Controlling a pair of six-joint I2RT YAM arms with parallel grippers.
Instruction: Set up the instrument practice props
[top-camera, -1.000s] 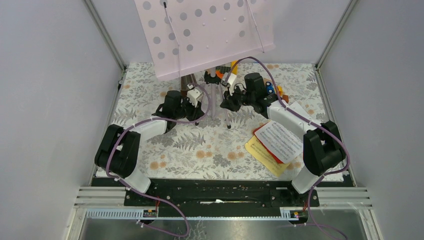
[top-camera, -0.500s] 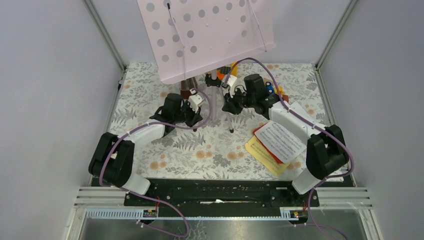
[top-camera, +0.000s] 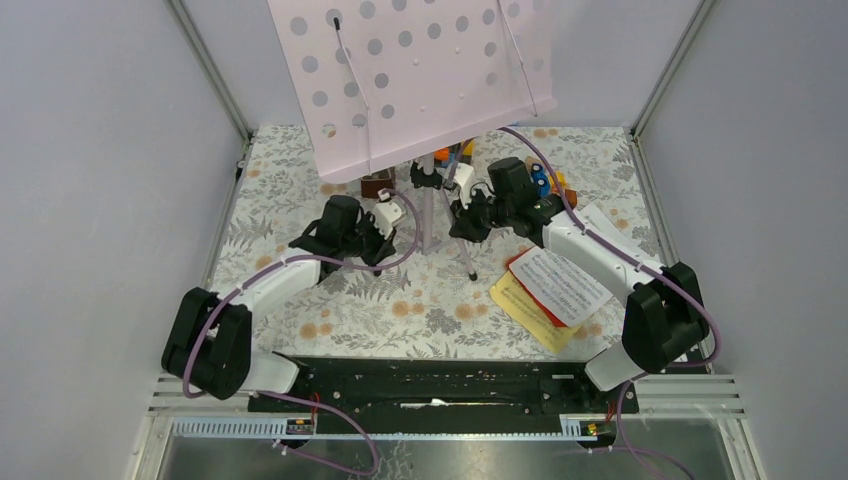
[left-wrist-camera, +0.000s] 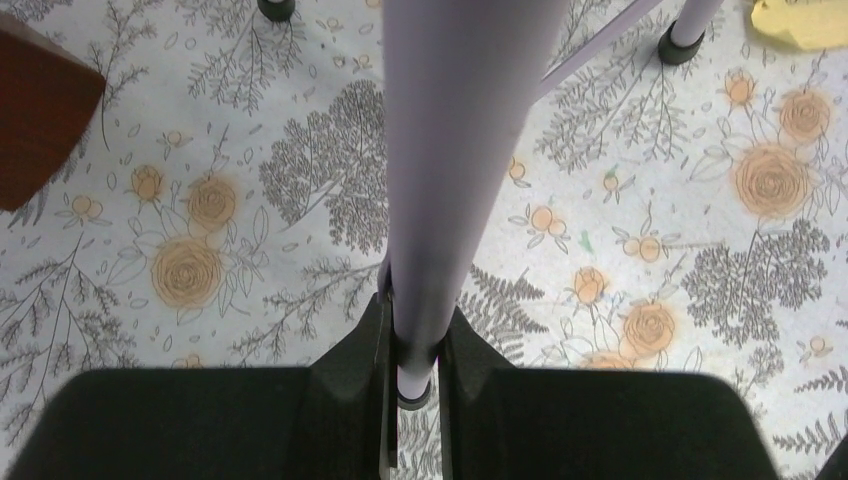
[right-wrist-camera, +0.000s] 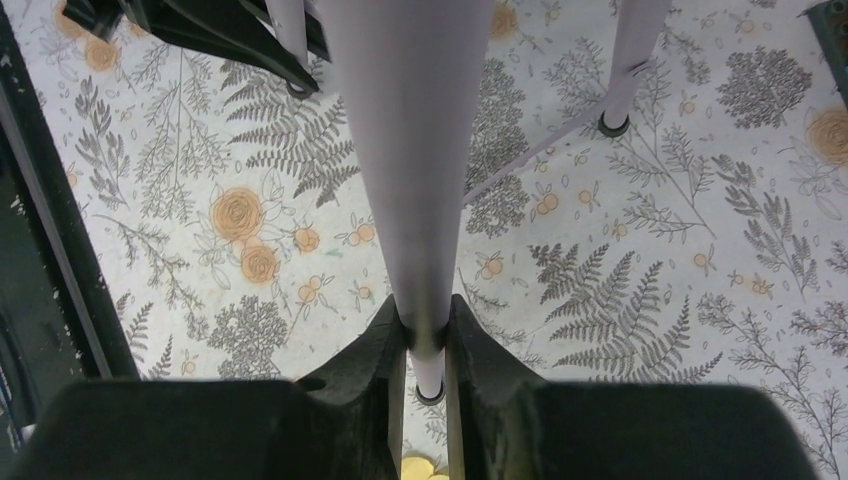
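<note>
My left gripper will next pull its tripod leg back onto the open floral cloth and let go, because the cloth lies back and to the left in the top view.
The pale pink perforated panel (top-camera: 430, 70) stands tilted at the back on the lilac tripod (top-camera: 428, 215). My left gripper (top-camera: 383, 232) is shut on one tripod leg (left-wrist-camera: 430, 200), near its black foot, as the left wrist view (left-wrist-camera: 415, 350) shows. My right gripper (top-camera: 462, 222) is shut on another leg (right-wrist-camera: 410, 150), with the jaws pressed against it (right-wrist-camera: 428, 345). That leg's foot rests on the floral cloth (top-camera: 472, 275). The white page (top-camera: 560, 285) lies on the red page (top-camera: 515, 262) and the yellow page (top-camera: 525, 305), to the right of the tripod.
Orange and blue toy blocks (top-camera: 545, 180) sit behind the right gripper. A brown block (top-camera: 378, 185) lies under the panel's lower edge and shows in the left wrist view (left-wrist-camera: 40, 110). A third tripod leg (right-wrist-camera: 630, 60) stands apart. Grey walls close in both sides.
Both grippers have drawn their legs toward the near edge, the right leg's foot sliding nearer and rightward. The panel has shifted nearer and tilted more. The left arm's elbow swung left.
</note>
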